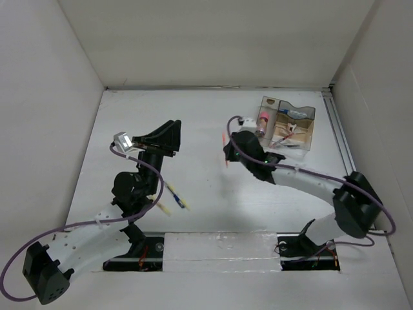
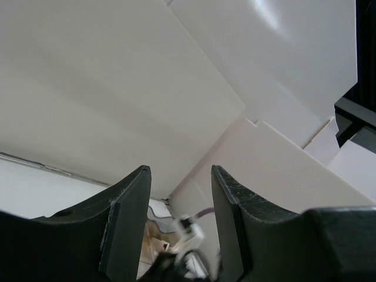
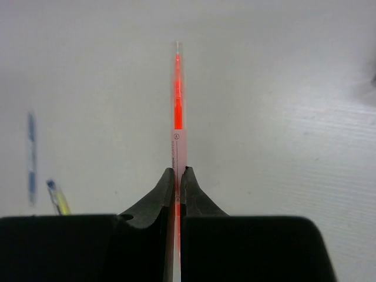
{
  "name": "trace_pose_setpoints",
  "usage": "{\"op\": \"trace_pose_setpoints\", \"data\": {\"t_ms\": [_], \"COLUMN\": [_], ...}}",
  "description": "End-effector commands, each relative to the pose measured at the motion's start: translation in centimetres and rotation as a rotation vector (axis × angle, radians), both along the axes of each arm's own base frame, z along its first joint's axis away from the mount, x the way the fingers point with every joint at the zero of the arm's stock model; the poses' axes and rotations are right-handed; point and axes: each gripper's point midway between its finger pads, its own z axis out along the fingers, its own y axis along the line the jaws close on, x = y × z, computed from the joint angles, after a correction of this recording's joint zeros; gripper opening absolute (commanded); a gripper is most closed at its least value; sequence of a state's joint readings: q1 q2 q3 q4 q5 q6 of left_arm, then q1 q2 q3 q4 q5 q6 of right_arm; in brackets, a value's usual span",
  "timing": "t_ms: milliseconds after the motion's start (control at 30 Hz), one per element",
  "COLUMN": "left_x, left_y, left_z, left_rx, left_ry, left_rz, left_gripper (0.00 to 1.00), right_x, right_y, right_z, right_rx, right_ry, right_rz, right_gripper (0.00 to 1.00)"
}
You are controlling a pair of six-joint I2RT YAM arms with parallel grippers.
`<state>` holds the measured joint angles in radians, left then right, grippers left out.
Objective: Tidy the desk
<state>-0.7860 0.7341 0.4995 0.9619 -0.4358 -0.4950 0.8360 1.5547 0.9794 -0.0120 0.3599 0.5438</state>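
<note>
The robot will next swing its right gripper to the right in the top view and turn it, then bring the orange highlighter down over the clear tray's near section.
On the white desk [image 1: 193, 110], my right gripper [image 1: 228, 150] hangs above the middle, shut on a thin orange highlighter [image 1: 225, 138]. In the right wrist view the fingers [image 3: 169, 188] pinch its clear barrel and the highlighter [image 3: 177, 106] juts straight out from my right gripper [image 3: 177, 171] over the tabletop. My left gripper [image 1: 173, 137] is raised at centre left, open and empty. In its own view my left gripper [image 2: 179, 171] faces the back wall. A blue pen [image 1: 175, 194] and a yellow pen [image 1: 164, 208] lie near the left arm.
A clear compartment tray [image 1: 303, 139] with a pink tube and small items stands at the back right, beside a metal rail [image 1: 340, 139]. White panels wall the desk. The blue pen [image 3: 31, 158] and yellow pen [image 3: 57, 197] show left of the right fingers.
</note>
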Motion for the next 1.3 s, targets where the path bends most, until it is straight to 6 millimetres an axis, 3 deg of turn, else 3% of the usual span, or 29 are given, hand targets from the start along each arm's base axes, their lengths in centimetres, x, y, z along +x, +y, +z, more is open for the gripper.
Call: {"op": "trace_pose_setpoints", "data": {"t_ms": [0, 33, 67, 133, 167, 233, 300, 433, 533, 767, 800, 867, 900, 1067, 1267], "left_x": [-0.9, -0.9, -0.8, -0.9, -0.9, -0.7, -0.8, -0.7, -0.7, -0.5, -0.5, -0.5, -0.5, -0.4, -0.6], "left_y": [-0.4, -0.5, -0.5, -0.9, -1.1, -1.8, -2.4, -3.5, -4.1, -5.3, -5.6, -5.6, -5.7, -5.9, -5.6], "left_z": [1.9, 1.9, 1.8, 2.0, 2.1, 1.9, 1.8, 1.9, 2.1, 2.1, 2.0, 1.9, 1.8, 1.5, 1.5], "left_rx": [-0.029, -0.032, -0.04, -0.042, -0.039, -0.026, -0.029, -0.014, -0.013, -0.001, 0.0, -0.002, -0.002, -0.005, -0.014], "left_ry": [-0.064, -0.065, -0.063, -0.08, -0.08, -0.072, -0.079, -0.083, -0.091, -0.094, -0.092, -0.093, -0.092, -0.088, -0.095], "left_rz": [-0.045, -0.052, -0.055, -0.074, -0.08, -0.102, -0.131, -0.167, -0.191, -0.235, -0.244, -0.249, -0.249, -0.256, -0.254], "left_gripper": [0.42, 0.42, 0.42, 0.42, 0.42, 0.42, 0.42, 0.41, 0.41, 0.41, 0.41, 0.41, 0.41, 0.4, 0.4], "right_x": [2.6, 2.8, 4.0, 4.1, 4.5, 4.2, 3.9, 3.8, 4.5, 6.1, 6.7, 7.0, 7.3, 7.9, 8.7], "right_y": [-4.5, -6.4, -9.6, -13.2, -16.1, -18.9, -22.3, -26.8, -28.7, -28.8, -28.6, -28.2, -28.1, -27.4, -28.1], "right_z": [5.0, 7.1, 7.5, 7.5, 9.3, 9.3, 10.8, 10.6, 9.6, 6.7, 5.3, 5.3, 4.2, 2.4, -0.2], "right_rx": [0.211, 0.279, 0.305, 0.41, 0.503, 0.569, 0.661, 0.752, 0.838, 0.993, 1.015, 1.041, 1.042, 1.151, 1.199], "right_ry": [-0.103, -0.141, -0.161, -0.159, -0.201, -0.227, -0.295, -0.341, -0.313, -0.255, -0.221, -0.222, -0.187, -0.139, -0.052], "right_rz": [-0.196, -0.254, -0.363, -0.511, -0.612, -0.71, -0.846, -1.048, -1.132, -1.202, -1.211, -1.189, -1.186, -1.157, -1.186], "right_gripper": [0.0, 0.0, 0.0, 0.0, 0.0, 0.0, 0.0, 0.0, 0.0, 0.0, 0.0, 0.0, 0.0, 0.0, 0.0]}}
